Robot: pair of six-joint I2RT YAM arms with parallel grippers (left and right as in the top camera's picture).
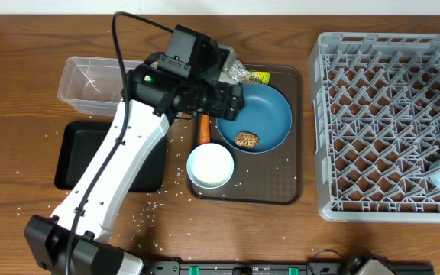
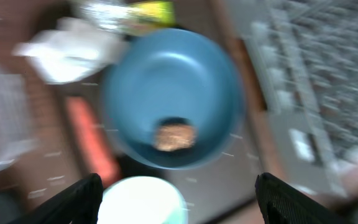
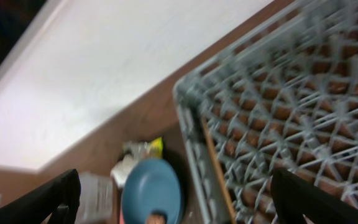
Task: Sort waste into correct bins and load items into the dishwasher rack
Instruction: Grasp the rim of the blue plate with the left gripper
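My left gripper needs to move down, open, onto the dark-blue plate's rim beside the carrot, because that rim is below it on the brown tray.
The dark-blue plate lies on a brown tray with the brown food lump on it. The white bowl sits at the tray's front left. The orange carrot lies left of the plate. The foil wrapper is behind the plate. A tissue shows in both wrist views. My left gripper hovers open and empty over the plate's left rim; the left wrist view shows plate, lump and bowl below. My right gripper is open and empty above the grey rack. A pale-blue cup lies in the grey rack.
The clear tub stands at the back left, with the black tub in front of it, partly under my left arm. The grey rack fills the right side. Rice grains are scattered on the table and tray.
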